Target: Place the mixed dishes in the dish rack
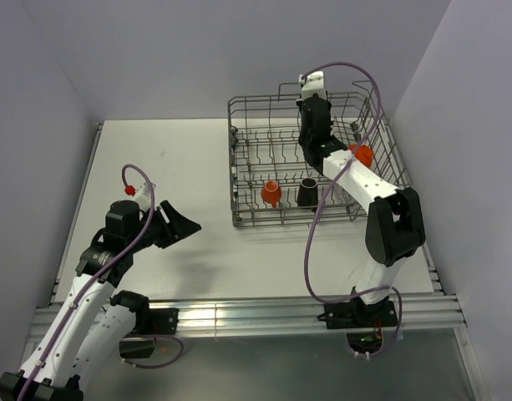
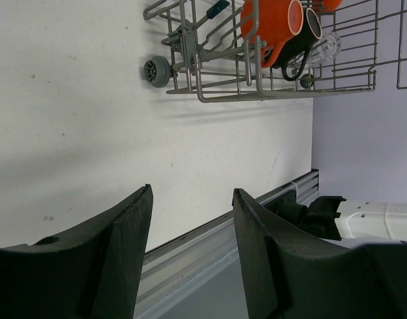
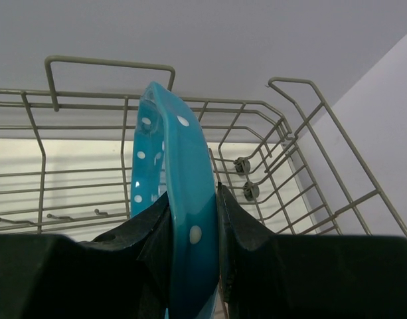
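Observation:
The right gripper shifts left in the top view and lowers into the rack [image 1: 256, 222] next, as its empty pegs stand away from the orange-red bowl [image 1: 362, 154].
My right gripper [image 3: 193, 199] is shut on the rim of the teal white-dotted plate [image 3: 173, 153] and holds it on edge inside the grey wire dish rack [image 3: 90, 63], near its back wall. In the top view the right gripper [image 1: 312, 121] hides the plate. The rack [image 1: 256, 222] also holds the small orange cup [image 1: 271, 193], the dark brown mug [image 1: 307, 192], the orange-red bowl [image 1: 362, 154] and the clear glass [image 1: 354, 128]. My left gripper [image 1: 182, 225] is open and empty over the bare table, left of the rack. Its fingers [image 2: 123, 226] frame the table's front rail.
The left wrist view shows the rack's near corner with a wheel [image 2: 155, 69], the cup [image 2: 269, 23], the mug [image 2: 301, 38] and the glass [image 2: 325, 45]. Grey walls stand close behind and right of the rack. A metal rail [image 1: 264, 313] runs along the table's front edge.

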